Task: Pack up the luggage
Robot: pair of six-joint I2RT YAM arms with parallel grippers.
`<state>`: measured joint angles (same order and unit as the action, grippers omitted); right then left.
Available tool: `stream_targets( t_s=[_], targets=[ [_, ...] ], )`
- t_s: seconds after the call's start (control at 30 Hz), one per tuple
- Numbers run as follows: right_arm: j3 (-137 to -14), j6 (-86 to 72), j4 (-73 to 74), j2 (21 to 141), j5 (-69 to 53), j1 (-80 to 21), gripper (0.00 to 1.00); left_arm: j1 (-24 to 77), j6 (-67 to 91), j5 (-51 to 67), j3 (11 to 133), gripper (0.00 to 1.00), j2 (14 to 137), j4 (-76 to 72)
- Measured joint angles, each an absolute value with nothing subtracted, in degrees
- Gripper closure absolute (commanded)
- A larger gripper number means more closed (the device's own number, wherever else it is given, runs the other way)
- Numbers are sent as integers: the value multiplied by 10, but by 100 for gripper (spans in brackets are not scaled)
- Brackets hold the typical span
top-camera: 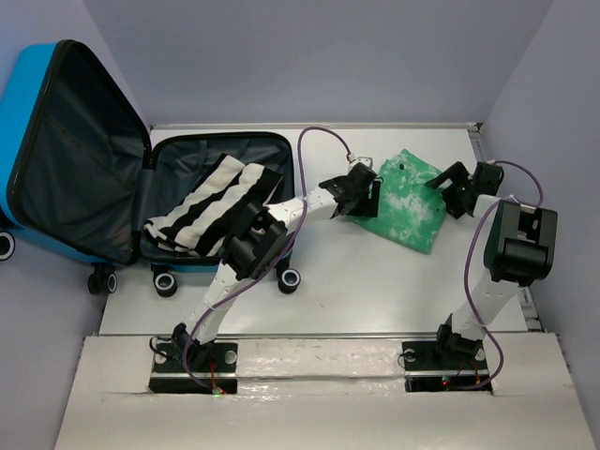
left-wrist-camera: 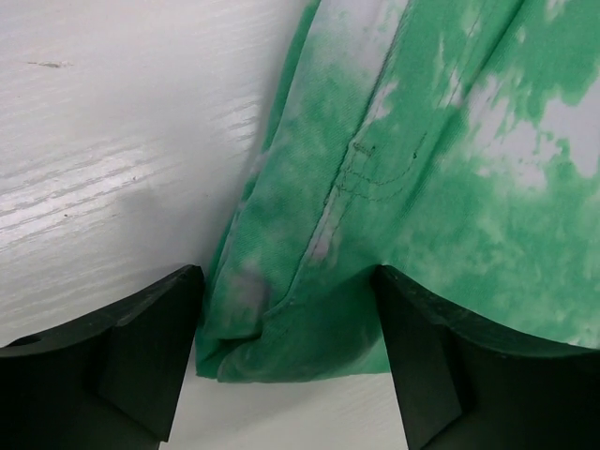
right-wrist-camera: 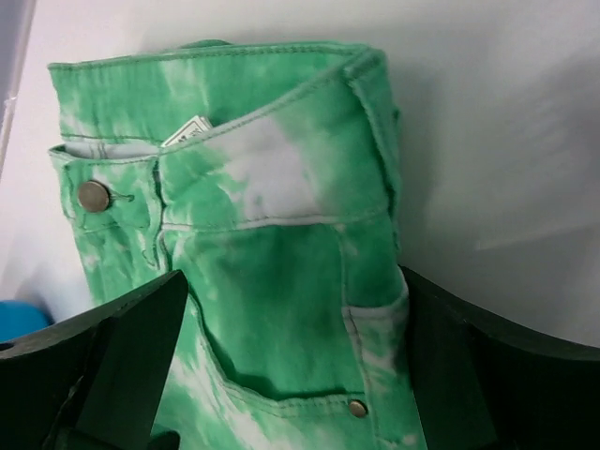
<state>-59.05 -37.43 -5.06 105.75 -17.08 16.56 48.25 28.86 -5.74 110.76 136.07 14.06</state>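
I need to keep my right gripper low at the jeans' side edge by the pocket and close it straight onto the folded fabric.
The blue luggage lies open at the left, lid up, with black lining. A black-and-white striped garment lies in its lower half. Folded green-and-white tie-dye jeans lie on the white table right of centre. My left gripper is open at the jeans' left edge; in the left wrist view its jaws straddle a corner of the jeans. My right gripper is open at their right edge; in the right wrist view its jaws straddle the pocket end of the jeans.
The luggage's wheels stick out onto the table near the left arm's elbow. Grey walls close in the table at the back and both sides. A raised rim runs along the table's back right corner.
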Motion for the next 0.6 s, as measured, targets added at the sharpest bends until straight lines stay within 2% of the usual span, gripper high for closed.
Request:
stream_targets(
  t_s=[0.13, 0.2, 0.23, 0.27, 0.43, 0.47, 0.53, 0.6],
  targets=[
    [-612, -387, -69, 1087, -212, 168, 21, 482, 292, -46, 1103, 34, 1361, 131],
    [-616, -397, -86, 1101, -232, 172, 49, 482, 294, -43, 1101, 43, 1361, 128],
    [-616, -400, -92, 1104, -237, 173, 49, 481, 296, -42, 1101, 48, 1361, 128],
    [-616, -404, -95, 1108, -239, 174, 62, 481, 296, -38, 1099, 54, 1361, 124],
    [-602, -440, -128, 1132, -264, 177, 91, 477, 299, -28, 1091, 76, 1358, 109],
    [-594, -450, -147, 1132, -269, 178, 92, 477, 298, -27, 1087, 84, 1355, 104],
    [-578, -469, -185, 1132, -278, 180, 93, 476, 299, -26, 1079, 93, 1351, 95],
    [-559, -496, -230, 1132, -293, 183, 93, 475, 299, -25, 1070, 94, 1346, 87]
  ],
)
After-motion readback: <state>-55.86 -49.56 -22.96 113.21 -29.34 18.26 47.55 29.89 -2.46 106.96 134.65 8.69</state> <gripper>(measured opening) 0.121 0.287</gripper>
